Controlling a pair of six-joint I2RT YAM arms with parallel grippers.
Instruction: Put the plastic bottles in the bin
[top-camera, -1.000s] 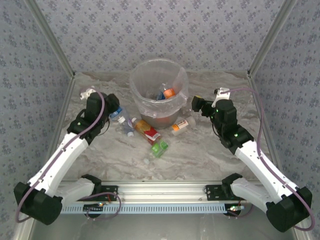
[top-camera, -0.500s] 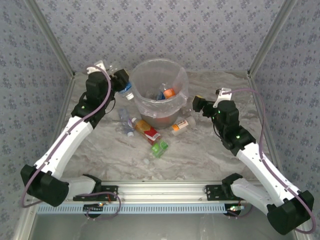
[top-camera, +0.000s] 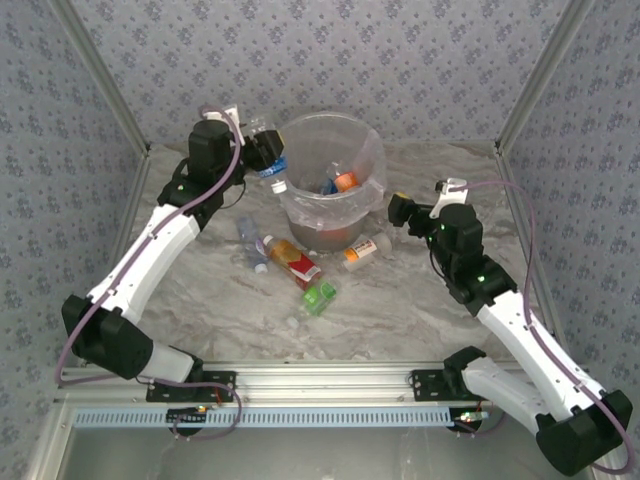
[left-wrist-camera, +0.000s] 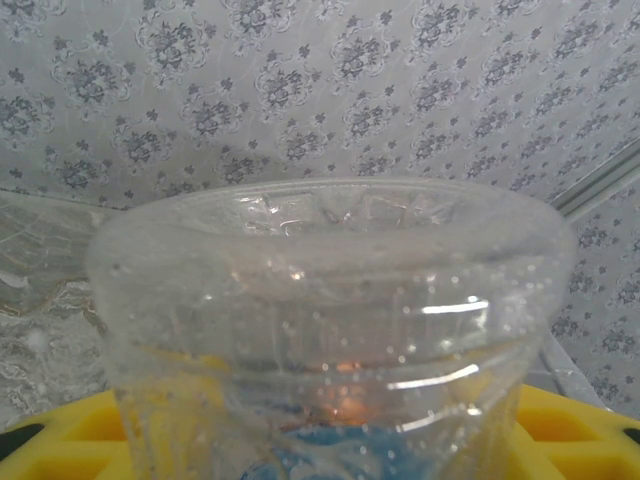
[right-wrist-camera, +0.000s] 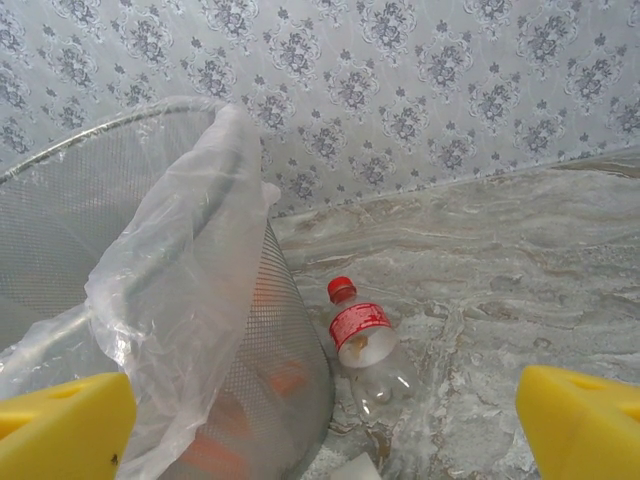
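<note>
I should next carry my left gripper sideways over the bin's rim to the bin's opening (top-camera: 335, 160) and let go of the clear bottle (top-camera: 273, 171), because it still hangs at the bin's rim.
My left gripper (top-camera: 264, 152) is raised at the left rim of the bin (top-camera: 372, 160) and is shut on a clear plastic bottle (top-camera: 273, 171) with a blue label, its white cap pointing down. In the left wrist view that bottle's clear base (left-wrist-camera: 330, 290) looms between the yellow pads (left-wrist-camera: 60, 440). The bin holds several bottles (top-camera: 340, 184). More bottles lie on the table: a clear one (top-camera: 250, 240), a red-labelled one (top-camera: 292, 260), a green one (top-camera: 320, 296), an orange-labelled one (top-camera: 362, 250). My right gripper (top-camera: 394, 210) stands open right of the bin. A red-capped bottle (right-wrist-camera: 362, 340) lies ahead of it by the bin wall (right-wrist-camera: 60, 260).
The bin's clear bag (right-wrist-camera: 190, 270) drapes loosely over the rim on the right side. Patterned walls close in the table (top-camera: 420, 310) on three sides, and a metal rail (top-camera: 320, 380) runs along the near edge between the arm bases.
My left arm has lifted the blue-labelled bottle higher and brought it from left of the bin to the bin's rim. The right arm has barely shifted.
</note>
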